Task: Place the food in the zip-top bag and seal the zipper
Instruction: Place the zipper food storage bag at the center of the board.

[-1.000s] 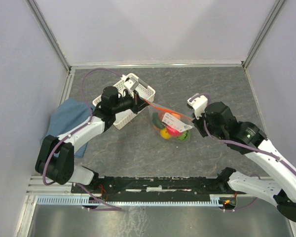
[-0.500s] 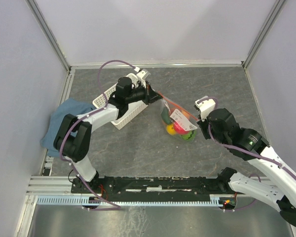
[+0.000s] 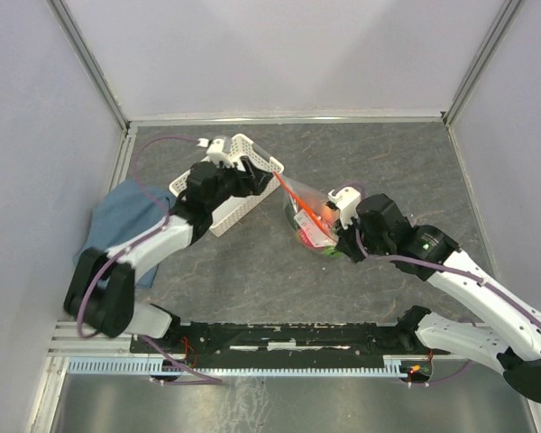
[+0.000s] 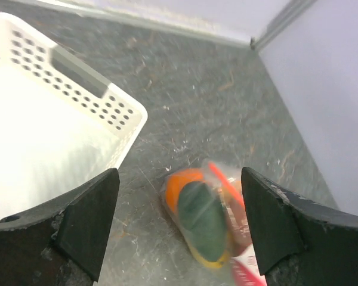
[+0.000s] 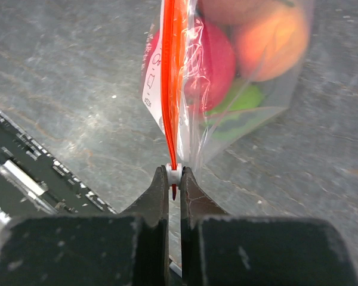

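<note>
The slider is already at the zipper's end. My right gripper needs to move down slightly next, back toward the near tabletop below the slider, and release it.
The clear zip-top bag [image 3: 310, 219] hangs from my right gripper [image 3: 335, 227] just above the table centre. That gripper [image 5: 174, 176] is shut on the small white slider of the red-orange zipper [image 5: 172, 77]. Through the plastic I see the food: a red apple [image 5: 213, 59], a peach [image 5: 269, 34] and a green piece [image 5: 238, 104]. My left gripper [image 3: 255, 171] is open, up and left of the bag by the basket corner, holding nothing. In its wrist view the bag [image 4: 209, 217] lies below its wide-apart jaws, showing an orange [image 4: 178, 182] and a dark green avocado [image 4: 201, 221].
A white lattice basket [image 3: 242, 209] stands at the back left, partly under my left arm, and also shows as the basket [image 4: 53, 125] in the left wrist view. A blue cloth [image 3: 117, 216] lies at the left edge. The black rail [image 3: 279, 336] runs along the near edge.
My left gripper has opened, let go of the bag's end and drawn back toward the basket. The right gripper has moved left with the zipper slider, and the bag now hangs from it alone.
</note>
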Motion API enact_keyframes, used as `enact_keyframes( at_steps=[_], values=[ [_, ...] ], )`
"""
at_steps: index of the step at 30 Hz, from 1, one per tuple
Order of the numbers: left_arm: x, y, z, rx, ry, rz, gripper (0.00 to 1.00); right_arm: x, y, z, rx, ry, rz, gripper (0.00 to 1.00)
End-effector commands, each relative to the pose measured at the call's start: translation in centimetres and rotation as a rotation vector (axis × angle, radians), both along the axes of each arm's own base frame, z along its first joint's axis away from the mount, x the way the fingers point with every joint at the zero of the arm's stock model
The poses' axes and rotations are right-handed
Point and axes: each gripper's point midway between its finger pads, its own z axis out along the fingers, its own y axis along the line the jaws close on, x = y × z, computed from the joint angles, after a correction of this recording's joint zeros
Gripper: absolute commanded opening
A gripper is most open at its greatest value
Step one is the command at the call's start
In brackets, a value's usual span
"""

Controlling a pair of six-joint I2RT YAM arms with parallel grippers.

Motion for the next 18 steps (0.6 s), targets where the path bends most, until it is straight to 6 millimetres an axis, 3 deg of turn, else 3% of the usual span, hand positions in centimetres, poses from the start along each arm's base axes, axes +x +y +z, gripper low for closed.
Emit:
enact_keyframes(
  at_steps=[1, 7, 10, 16, 18],
  values=[
    [-2.4, 6.2, 3.2, -0.086, 0.006, 0.303, 0.9, -1.4, 4.2, -0.8, 0.136, 0.117, 0.141, 0.06],
    [-7.8, 10.4, 6.5, -0.02, -0.027, 0.362, 0.91, -1.8, 5.3, -3.0, 0.151, 0.207, 0.144, 0.1],
    [-10.3, 12.8, 7.9, 0.027, -0.071, 0.4, 0.93, -1.4, 5.2, -3.3, 0.148, 0.194, 0.117, 0.17],
    [-14.5, 17.1, 10.5, 0.153, -0.218, 0.457, 1.0, 0.2, 3.8, -1.9, 0.115, 0.102, 0.029, 0.51],
    [-15.4, 18.3, 11.0, 0.178, -0.265, 0.492, 0.99, 1.0, 3.0, -0.9, 0.114, 0.038, -0.017, 0.7]
  ],
)
